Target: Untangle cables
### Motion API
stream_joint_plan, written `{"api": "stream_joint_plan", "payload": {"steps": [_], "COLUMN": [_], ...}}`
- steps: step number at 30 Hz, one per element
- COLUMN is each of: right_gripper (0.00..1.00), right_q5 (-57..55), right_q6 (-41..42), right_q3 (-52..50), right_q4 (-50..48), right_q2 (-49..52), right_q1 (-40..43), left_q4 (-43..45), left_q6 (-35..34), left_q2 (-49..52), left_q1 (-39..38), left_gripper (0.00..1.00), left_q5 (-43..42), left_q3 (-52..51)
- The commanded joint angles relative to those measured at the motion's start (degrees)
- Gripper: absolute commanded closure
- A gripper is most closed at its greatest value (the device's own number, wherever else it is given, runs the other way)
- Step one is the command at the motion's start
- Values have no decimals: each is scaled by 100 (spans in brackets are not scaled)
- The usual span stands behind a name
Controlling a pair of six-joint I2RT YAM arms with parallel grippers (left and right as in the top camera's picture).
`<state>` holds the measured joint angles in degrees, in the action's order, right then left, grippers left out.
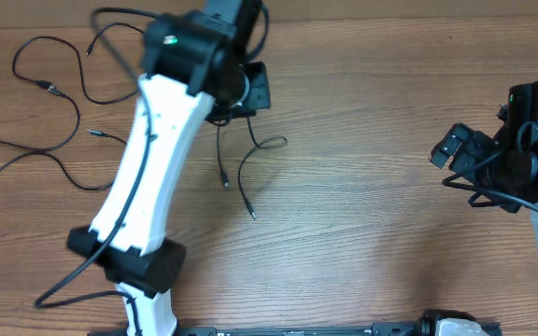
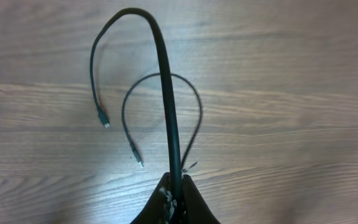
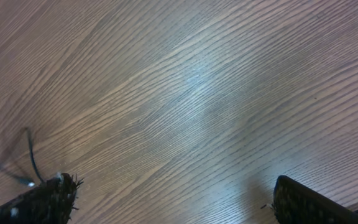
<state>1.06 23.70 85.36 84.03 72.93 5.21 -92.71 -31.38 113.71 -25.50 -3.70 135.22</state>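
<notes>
The cable will go down and to the right in the overhead view with my left gripper, and I will release it where bare wood lies clear of the loose pieces of cable.
My left gripper (image 1: 234, 109) is at the far middle of the table, shut on the cables. In the left wrist view its jaws (image 2: 176, 190) pinch a black cord (image 2: 166, 93) that arcs up and over to a silvery plug (image 2: 105, 122). A thinner cord (image 2: 160, 78) loops beside it and ends in a tip (image 2: 140, 163). Overhead, two strands (image 1: 243, 173) trail from this gripper toward me. More loose strands (image 1: 49, 89) lie at the far left. My right gripper (image 1: 454, 154) is open and empty at the right, jaws wide apart (image 3: 176, 205) above bare wood.
The left arm's white link (image 1: 143, 177) stretches from the near edge up to the far middle. Thicker black arm cables (image 1: 73, 280) run beside the arm's base. A thin cord end (image 3: 30, 155) shows at the left edge of the right wrist view.
</notes>
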Motion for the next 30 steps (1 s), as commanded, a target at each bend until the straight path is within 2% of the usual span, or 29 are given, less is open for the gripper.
{"api": "stream_joint_plan", "payload": {"steps": [1,5,11,13,14,15,18,24,27,30], "right_gripper": [0,0,0,0,0,0,0,0,0,0], "right_q5": [-57,-57,-57,-57,-57,-57,-57,-57,-57,-57], "right_q6": [-20,-20,-20,-20,-20,-20,-20,-20,-20,-20], "right_q3": [20,20,20,20,20,20,20,20,20,20], "right_q4": [-17,-17,-15,-17,-17,-17,-17,-15,-15,-17], "right_q2": [-15,-15,-15,-15,-15,-15,-15,-15,-15,-13], "right_q1": [17,17,17,17,17,17,17,17,17,17], "left_q4": [133,295,999,1156,1211,1239,1318,1379,1342,1322], "left_q6": [-28,-35,-35,-31,-26,13,494,1086,1784,2175], "left_q2": [232,643,1377,1611,1735,1827,2057,2041,2039,2039], "left_q1": [-149,-382,-627,-673,-686,-695,-706,-704,-706,-715], "left_gripper": [96,96,93,83,71,63,48,41,32,23], "left_q5": [-66,15,98,-48,-149,-249,-772,-1198,-1930,-2671], "left_q3": [-225,-240,-240,-238,-240,-238,-238,-83,271,750]}}
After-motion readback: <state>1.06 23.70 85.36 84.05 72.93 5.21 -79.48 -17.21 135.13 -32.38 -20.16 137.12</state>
